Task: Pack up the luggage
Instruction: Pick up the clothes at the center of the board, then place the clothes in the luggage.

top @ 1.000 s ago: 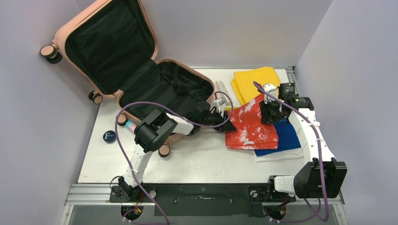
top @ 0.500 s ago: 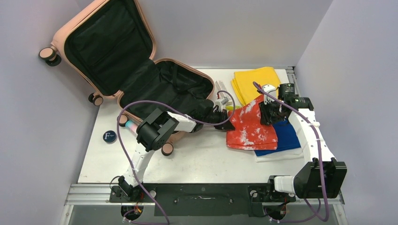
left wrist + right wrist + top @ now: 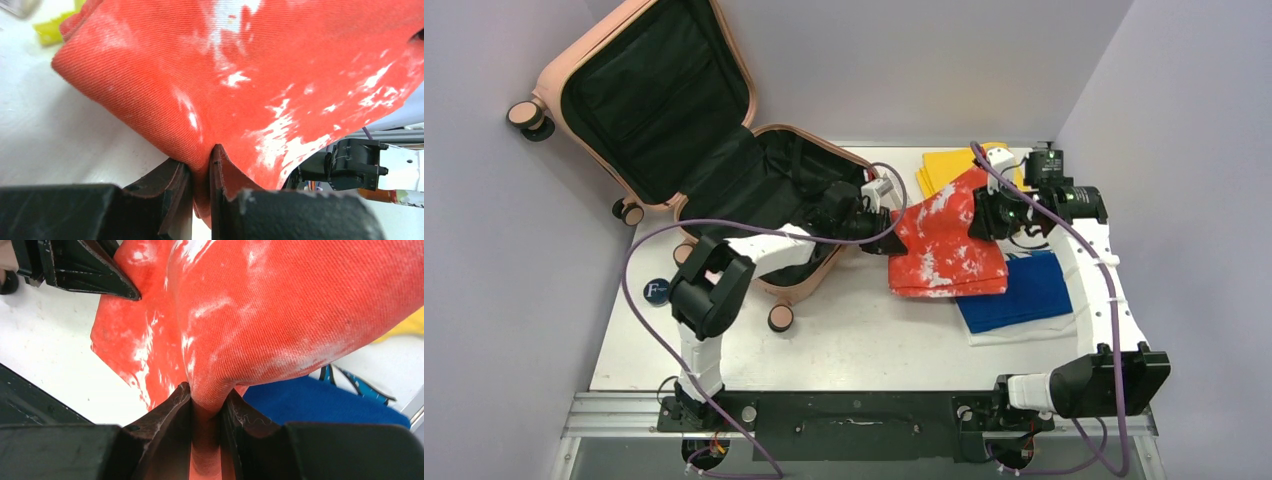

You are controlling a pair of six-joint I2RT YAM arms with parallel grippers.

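I need to lift my right gripper, move it to the left in the top view, lower the cloth onto the luggage's black lining point(image 3: 816, 168) and let go, as the luggage point(image 3: 604, 60) is open.
The salmon-pink luggage point(image 3: 604, 60) lies open at the back left, its black lining showing, lid propped against the wall. A folded red cloth with white blotches point(image 3: 944, 245) hangs lifted between both grippers, right of the suitcase. My left gripper point(image 3: 890, 222) is shut on the cloth's left edge point(image 3: 250, 75), close to the suitcase's rim. My right gripper point(image 3: 980, 212) is shut on the cloth's right edge point(image 3: 280, 310). The left gripper's fingers point(image 3: 75, 270) show at the top left of the right wrist view.
A folded blue cloth point(image 3: 1014, 290) lies on a white cloth on the table at the right. A yellow cloth point(image 3: 944, 165) lies behind the red one. A round dark tin point(image 3: 657, 291) sits left of the suitcase. Grey walls close both sides.
Both grippers have lifted the red cloth off the blue one and carried it back and left toward the suitcase. The left arm has swung in over the suitcase's edge.
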